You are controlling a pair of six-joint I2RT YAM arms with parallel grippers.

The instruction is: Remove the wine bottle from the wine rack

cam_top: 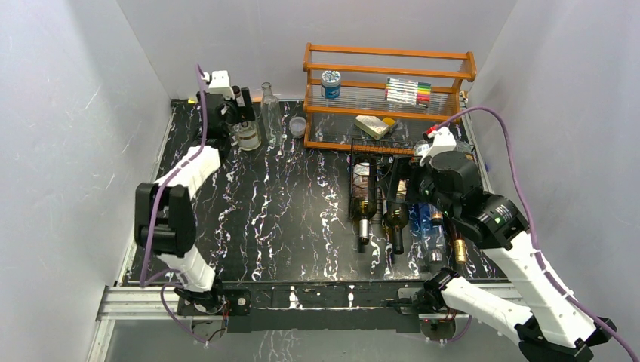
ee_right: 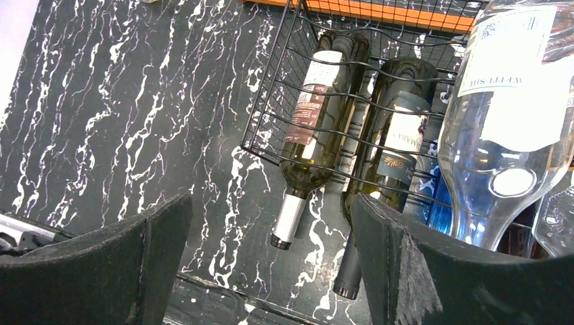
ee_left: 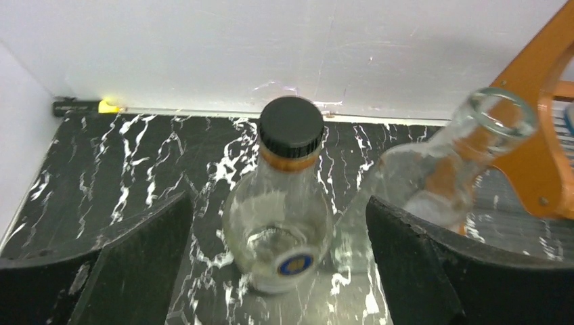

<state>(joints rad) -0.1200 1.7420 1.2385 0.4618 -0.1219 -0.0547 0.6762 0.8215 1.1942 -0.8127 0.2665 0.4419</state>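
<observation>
The big clear bottle's slim neck (ee_right: 475, 233) is below my right gripper and to its right in the wrist view, so my right gripper should go there next, down around it.
The black wire wine rack (cam_top: 352, 162) (ee_right: 271, 101) lies at the right of the table. In it lie a dark wine bottle (cam_top: 364, 197) (ee_right: 311, 135) with a silver neck, a second dark bottle (cam_top: 395, 219) (ee_right: 392, 156) and a big clear bottle (ee_right: 508, 135), necks pointing toward me. My right gripper (cam_top: 405, 179) (ee_right: 271, 264) hovers over the rack's near end, open and holding nothing. My left gripper (cam_top: 240, 124) (ee_left: 277, 271) is at the far left, open, its fingers (ee_left: 135, 264) apart on either side of a small clear black-capped bottle (ee_left: 288, 210) that stands upright.
A tall clear open-necked bottle (cam_top: 270, 113) (ee_left: 460, 156) stands just right of the small one, with a little cup (cam_top: 298, 126) beside it. The orange wooden shelf (cam_top: 389, 72) at the back holds a can, markers and a box. White walls close in the table.
</observation>
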